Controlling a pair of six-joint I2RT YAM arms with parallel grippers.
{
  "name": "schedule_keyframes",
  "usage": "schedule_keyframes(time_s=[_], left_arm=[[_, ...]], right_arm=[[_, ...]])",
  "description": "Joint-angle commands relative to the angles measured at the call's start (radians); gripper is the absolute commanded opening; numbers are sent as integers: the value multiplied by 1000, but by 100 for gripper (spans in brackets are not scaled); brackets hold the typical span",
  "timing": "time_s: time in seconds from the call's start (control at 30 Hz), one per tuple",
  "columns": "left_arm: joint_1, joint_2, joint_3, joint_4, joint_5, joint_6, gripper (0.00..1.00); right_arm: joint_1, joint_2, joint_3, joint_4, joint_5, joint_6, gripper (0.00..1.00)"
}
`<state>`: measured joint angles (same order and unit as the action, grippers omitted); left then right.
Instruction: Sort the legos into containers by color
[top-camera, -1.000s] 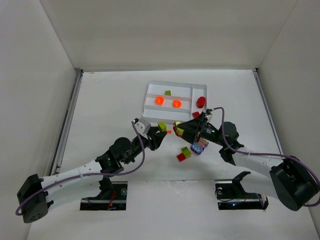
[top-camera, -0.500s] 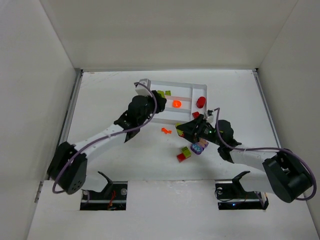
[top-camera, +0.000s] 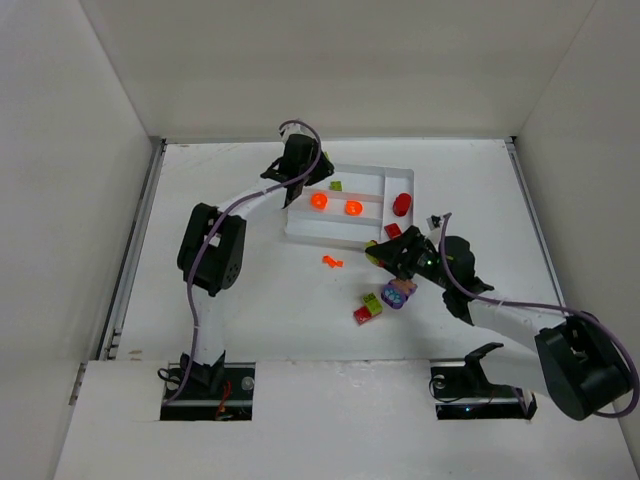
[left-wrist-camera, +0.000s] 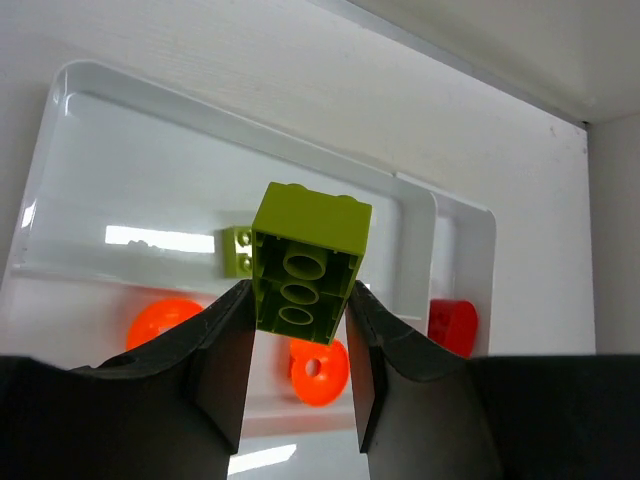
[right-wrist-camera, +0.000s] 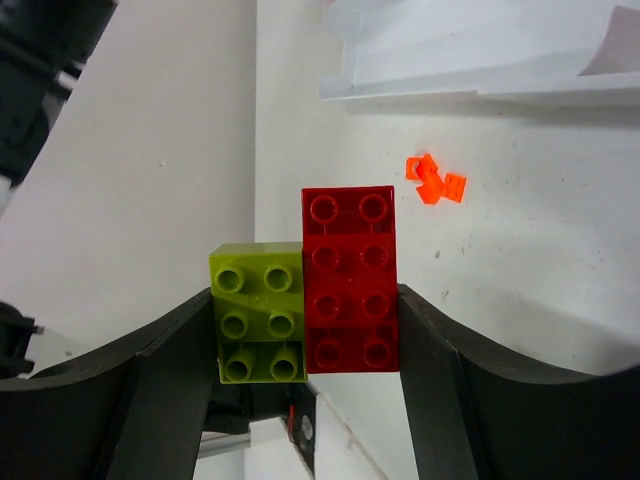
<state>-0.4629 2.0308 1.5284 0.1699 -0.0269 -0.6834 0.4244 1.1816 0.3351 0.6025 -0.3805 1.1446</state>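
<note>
The left gripper moves down toward the white tray's far slot next and releases the lime green brick there, because the small lime brick already lies in it.
My left gripper is shut on a lime green brick, held studs-down above the white tray. In the top view it hangs over the tray's far left end. The slots below hold a small lime brick, two orange round pieces and a red round piece. My right gripper is shut on a lime brick and a red brick side by side, just off the tray's near edge.
On the table lie a small orange piece, a lime and red brick pair and a purple piece. A small red brick sits by the tray's near right edge. White walls enclose the table.
My left arm has swung from the table's middle up and over the tray's far left end, carrying the lime brick. My right gripper has shifted only slightly, keeping its two bricks.
</note>
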Motion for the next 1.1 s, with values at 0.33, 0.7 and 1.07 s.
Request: schedule_keyframes(time_s=[0.33,0.7,1.07], left_arm=[[48,177,265,-178,-15,-31,30],[50,103,182,-145,-2,-10,60],[-70,-456,-509,164,1,-13,51]], right_arm=[[17,-79,82,-106,75,-167,53],[52,-43,99,-133,137,-209,53],[133,-11,275,-352,340,-298,53]])
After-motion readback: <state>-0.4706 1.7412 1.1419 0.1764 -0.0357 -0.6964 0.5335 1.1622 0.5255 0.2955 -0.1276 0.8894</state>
